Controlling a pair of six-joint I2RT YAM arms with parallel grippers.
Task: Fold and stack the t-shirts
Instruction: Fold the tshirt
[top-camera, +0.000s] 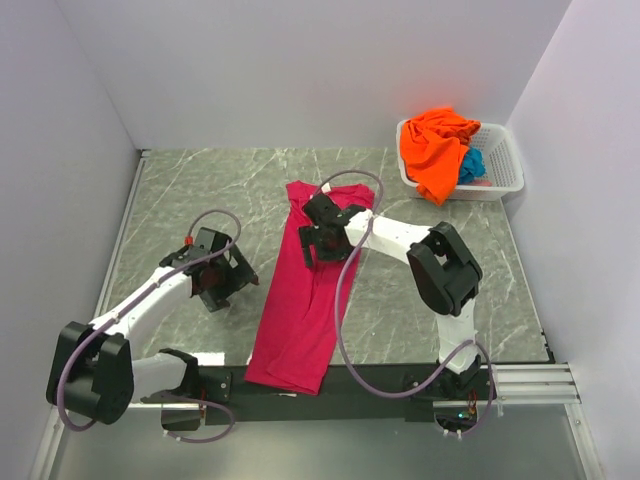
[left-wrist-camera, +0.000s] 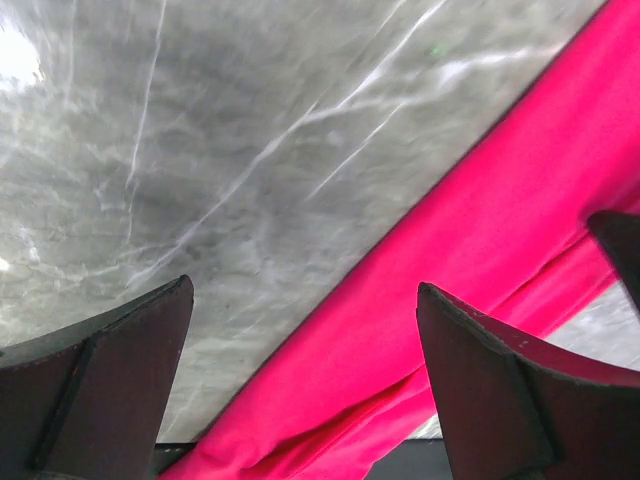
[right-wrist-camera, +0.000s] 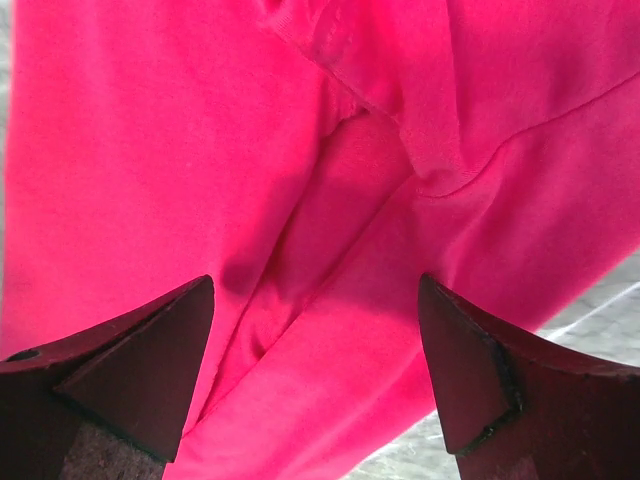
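My left gripper should next move back and down onto the t-shirt's hem corner on the gripper's own side (top-camera: 251, 378), as the folded t-shirt's lower end lies at the table's front edge.
The magenta-pink t-shirt (top-camera: 300, 295) lies folded into a long narrow strip down the middle of the table, its lower end at the front edge. It fills the right wrist view (right-wrist-camera: 330, 200) and crosses the left wrist view (left-wrist-camera: 480, 260). My right gripper (top-camera: 322, 238) hovers open over the strip's upper part, holding nothing. My left gripper (top-camera: 228, 283) is open and empty above bare table, just left of the strip. The orange t-shirt (top-camera: 435, 150) and the teal-blue t-shirt (top-camera: 471, 165) lie bunched in the basket.
A white lattice basket (top-camera: 500, 175) stands at the back right corner. Grey walls close in the table at left, back and right. A dark rail (top-camera: 380, 378) runs along the front edge.
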